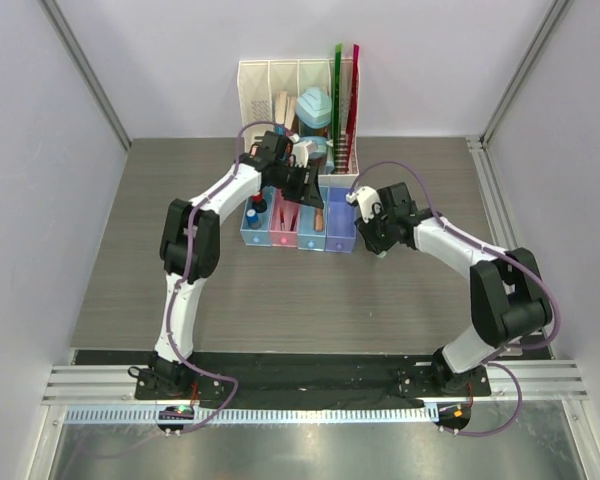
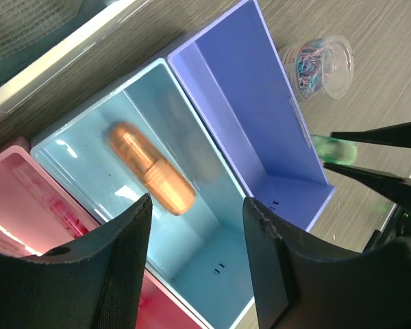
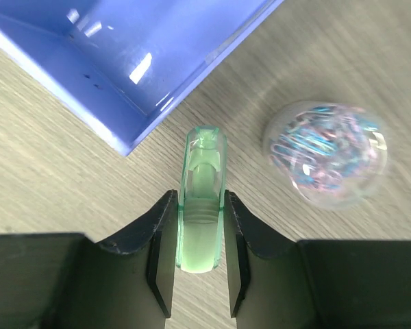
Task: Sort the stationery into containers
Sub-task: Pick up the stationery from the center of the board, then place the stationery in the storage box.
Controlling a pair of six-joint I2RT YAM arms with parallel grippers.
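Note:
My right gripper needs to go up, move across and let go over the inside of the light blue bin [image 1: 308,228] with a similar orange piece, because that bin is beyond the purple bin from my gripper.
The four joined bins [image 1: 298,238] stand at mid-table: blue, pink, light blue and purple. My left gripper [image 2: 195,253] is open and empty, hovering over the light blue bin [image 2: 212,247], where a stubby orange piece [image 2: 151,168] lies. My right gripper [image 3: 198,236] is shut on a stubby green piece [image 3: 202,199], low over the table just right of the purple bin [image 3: 123,55]. The green piece also shows in the left wrist view [image 2: 332,149]. A clear plastic cup [image 3: 325,154] full of coloured paper clips sits on the table beside it.
A tall white slotted organiser [image 1: 280,85] with green and red rulers and a teal item stands right behind the bins. The blue bin [image 1: 253,232] holds red- and blue-capped cylinders; the pink bin [image 2: 27,199] holds dark-red pens. Grey walls enclose the table on three sides.

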